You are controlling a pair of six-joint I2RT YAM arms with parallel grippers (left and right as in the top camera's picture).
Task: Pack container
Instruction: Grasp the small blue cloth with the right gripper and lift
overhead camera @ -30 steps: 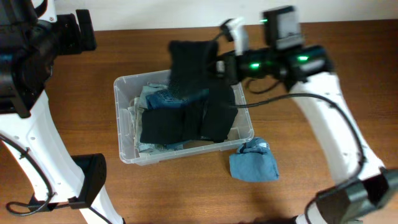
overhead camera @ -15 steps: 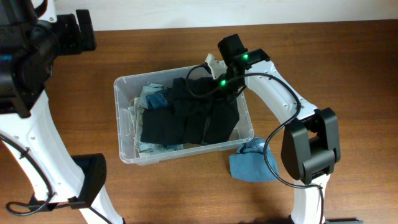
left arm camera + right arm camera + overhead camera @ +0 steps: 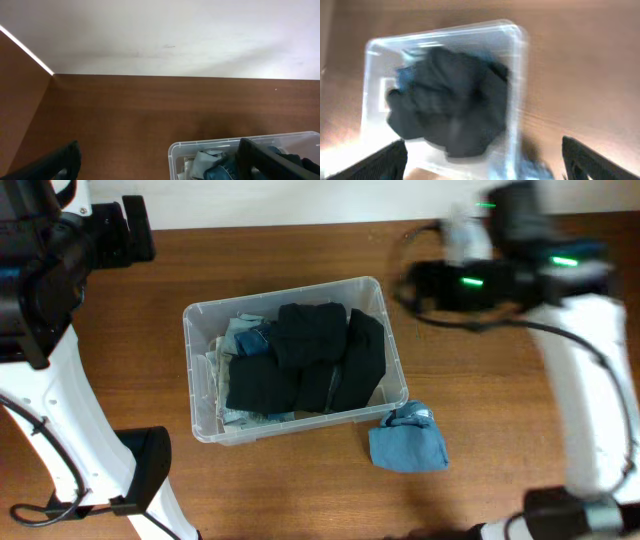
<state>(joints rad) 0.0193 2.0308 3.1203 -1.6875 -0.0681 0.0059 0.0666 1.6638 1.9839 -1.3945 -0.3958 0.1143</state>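
Note:
My right gripper moves back and down onto the cloth next and closes. The crumpled blue cloth (image 3: pixel 408 440) (image 3: pixel 532 169) lies below the open fingers, nearer my base.
The clear container (image 3: pixel 196 316) stands mid-table, filled with black garments (image 3: pixel 312 358) over denim (image 3: pixel 250 340). My right gripper (image 3: pixel 412 284) hovers blurred above the table just right of the container's far corner. In the right wrist view its fingers (image 3: pixel 387 161) stand wide apart with nothing between them, looking down on the container (image 3: pixel 521 40) and the black garments (image 3: pixel 450 100). My left gripper (image 3: pixel 140 228) is raised at the far left, open and empty. In its wrist view the gripper (image 3: pixel 160 169) frames the container's corner (image 3: pixel 174 149).
A crumpled blue cloth (image 3: pixel 407 442) lies on the wooden table just outside the container's near right corner, also seen as the blue cloth (image 3: pixel 536 170) in the right wrist view. A white wall (image 3: pixel 160 35) borders the table's far edge.
My right gripper opened and let go of a black garment, which now lies in the container. The arm pulled back up and to the right. The left arm stayed still.

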